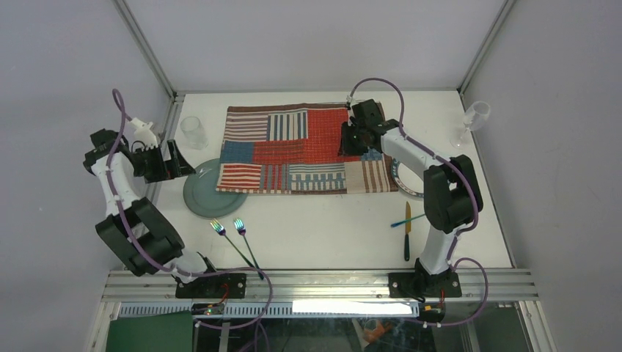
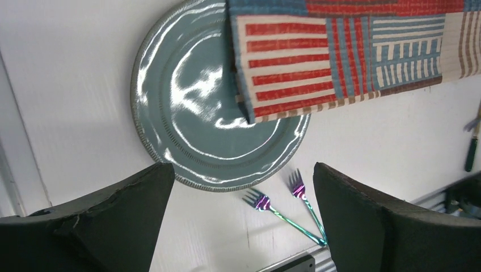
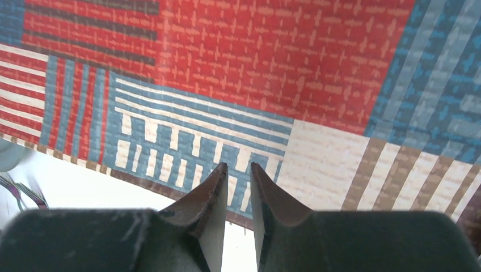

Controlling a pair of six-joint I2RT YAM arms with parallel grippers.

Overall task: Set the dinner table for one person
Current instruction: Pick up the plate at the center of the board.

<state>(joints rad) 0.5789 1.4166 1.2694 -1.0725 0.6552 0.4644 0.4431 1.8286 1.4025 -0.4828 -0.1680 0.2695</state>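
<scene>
The left gripper lowers and tilts to close on the plate's bare rim (image 1: 185, 194) (image 2: 134, 101) opposite the placemat next, as the placemat's corner covers part of the teal plate.
The white dinner table (image 1: 330, 227) carries a striped red-blue-white placemat (image 1: 293, 147) at its middle back. A teal plate (image 1: 202, 194) lies at the left, its right edge under the placemat's corner. Two iridescent forks (image 1: 218, 227) lie in front of it. My left gripper (image 1: 177, 161) is open and empty, hovering left of the plate; in the left wrist view (image 2: 243, 170) the plate (image 2: 187, 102) and forks (image 2: 261, 201) show between its fingers. My right gripper (image 1: 345, 141) hangs over the placemat's right half (image 3: 283, 56), its fingers (image 3: 215, 187) almost together with nothing between them.
A yellow-and-black knife (image 1: 407, 231) and a teal-handled utensil (image 1: 400, 222) lie at the front right. A second plate (image 1: 405, 183) sits partly under the placemat and the right arm. A tumbler (image 1: 193, 132) stands back left, a stemmed glass (image 1: 473, 117) back right.
</scene>
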